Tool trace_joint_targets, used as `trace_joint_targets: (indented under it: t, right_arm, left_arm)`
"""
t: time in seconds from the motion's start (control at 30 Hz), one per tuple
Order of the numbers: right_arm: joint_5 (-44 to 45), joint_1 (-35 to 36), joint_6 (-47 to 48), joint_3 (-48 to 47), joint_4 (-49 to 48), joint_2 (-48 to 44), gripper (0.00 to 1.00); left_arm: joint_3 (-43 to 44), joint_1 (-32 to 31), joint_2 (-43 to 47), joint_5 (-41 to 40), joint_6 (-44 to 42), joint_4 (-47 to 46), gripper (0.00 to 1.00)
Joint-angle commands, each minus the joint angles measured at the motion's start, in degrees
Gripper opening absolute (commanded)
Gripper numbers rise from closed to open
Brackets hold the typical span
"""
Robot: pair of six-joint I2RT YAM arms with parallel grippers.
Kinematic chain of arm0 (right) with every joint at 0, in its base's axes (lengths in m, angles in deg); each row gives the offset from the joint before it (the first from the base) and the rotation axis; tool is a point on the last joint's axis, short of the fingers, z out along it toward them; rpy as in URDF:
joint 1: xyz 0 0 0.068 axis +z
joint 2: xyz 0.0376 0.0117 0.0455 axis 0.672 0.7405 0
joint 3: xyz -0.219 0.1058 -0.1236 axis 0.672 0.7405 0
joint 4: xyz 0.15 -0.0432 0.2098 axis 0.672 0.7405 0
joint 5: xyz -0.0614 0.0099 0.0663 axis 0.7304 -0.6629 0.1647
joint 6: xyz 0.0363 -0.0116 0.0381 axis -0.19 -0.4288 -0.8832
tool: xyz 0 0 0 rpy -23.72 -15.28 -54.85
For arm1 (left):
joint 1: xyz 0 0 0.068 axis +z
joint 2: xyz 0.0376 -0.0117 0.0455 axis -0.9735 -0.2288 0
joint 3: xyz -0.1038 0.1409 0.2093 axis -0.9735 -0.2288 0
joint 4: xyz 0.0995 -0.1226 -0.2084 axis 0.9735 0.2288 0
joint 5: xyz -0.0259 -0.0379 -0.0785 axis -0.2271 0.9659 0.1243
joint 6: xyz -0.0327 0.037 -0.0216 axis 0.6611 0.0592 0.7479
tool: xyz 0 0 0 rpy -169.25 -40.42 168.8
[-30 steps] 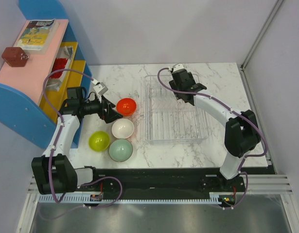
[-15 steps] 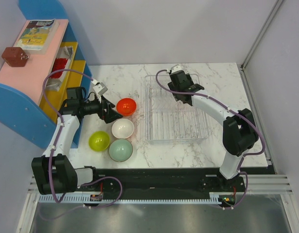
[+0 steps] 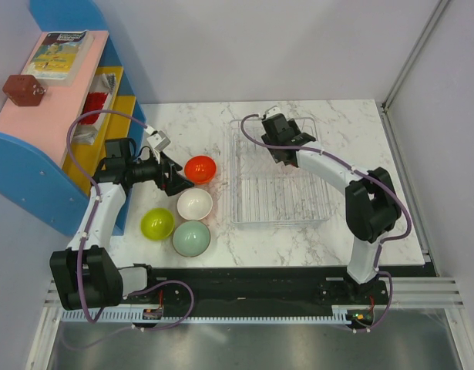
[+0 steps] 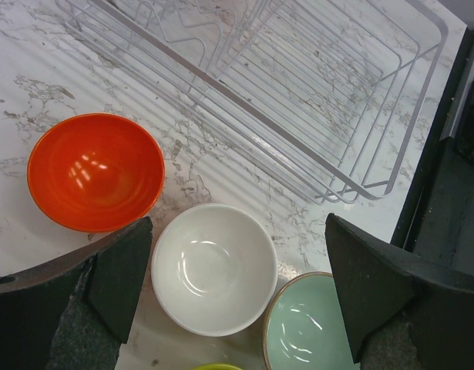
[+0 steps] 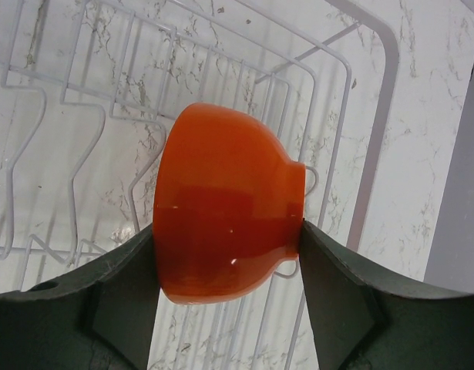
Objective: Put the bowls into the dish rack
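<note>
Next, my right gripper lowers the sideways bowl to rest among the rack wires by the bowl's foot (image 5: 310, 182), as those wires lie just below the gripper. Then the gripper lets go of the bowl.
My right gripper (image 3: 287, 149) is shut on a red-orange bowl (image 5: 225, 223), held on its side between both fingers above the far part of the clear dish rack (image 3: 279, 193); rack wires (image 5: 371, 154) show beneath it. The bowl is hidden under the wrist in the top view. My left gripper (image 3: 175, 181) is open and empty, hovering over the white bowl (image 4: 213, 268). On the table left of the rack sit a red-orange bowl (image 3: 200, 169), the white bowl (image 3: 195, 204), a lime-yellow bowl (image 3: 157, 223) and a grey-green bowl (image 3: 191, 238).
A blue-pink-yellow shelf unit (image 3: 59, 116) stands at the far left, close behind my left arm, with a book and a brown item on top. The rack's left rim (image 4: 244, 116) runs just right of the bowls. A wall corner post rises at the far right.
My right gripper has shifted a little left and farther over the rack's far end, still holding the red-orange bowl. The left arm and the table bowls have not moved.
</note>
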Motion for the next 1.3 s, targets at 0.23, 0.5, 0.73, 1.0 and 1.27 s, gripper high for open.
trace_joint_targets:
  t: [0.23, 0.5, 0.73, 1.0, 1.27]
  right_arm:
    - [-5.6, 0.5, -4.18, -1.38, 1.4, 4.77, 0.07]
    - [-6.48, 0.94, -3.3, -2.87, 2.8, 5.91, 0.74]
    - [-5.34, 1.03, -2.95, -4.28, 3.68, 4.43, 0.96]
    - [-3.32, 0.94, -2.42, -4.9, 4.03, 1.0, 0.98]
    - [-6.74, 0.94, -1.98, -5.43, 4.39, -4.09, 0.98]
  left_arm:
    - [-0.42, 0.63, 1.74, 2.81, -1.81, -1.44, 1.0]
    - [-0.51, 0.63, 1.48, 2.81, -1.73, -1.44, 1.0]
    - [-0.42, 0.63, 0.69, 2.9, -1.82, -1.44, 1.0]
    - [0.89, 0.54, -1.15, -1.3, -0.42, -2.32, 1.0]
    - [5.72, 0.28, -11.86, -12.02, 2.84, -6.1, 1.0]
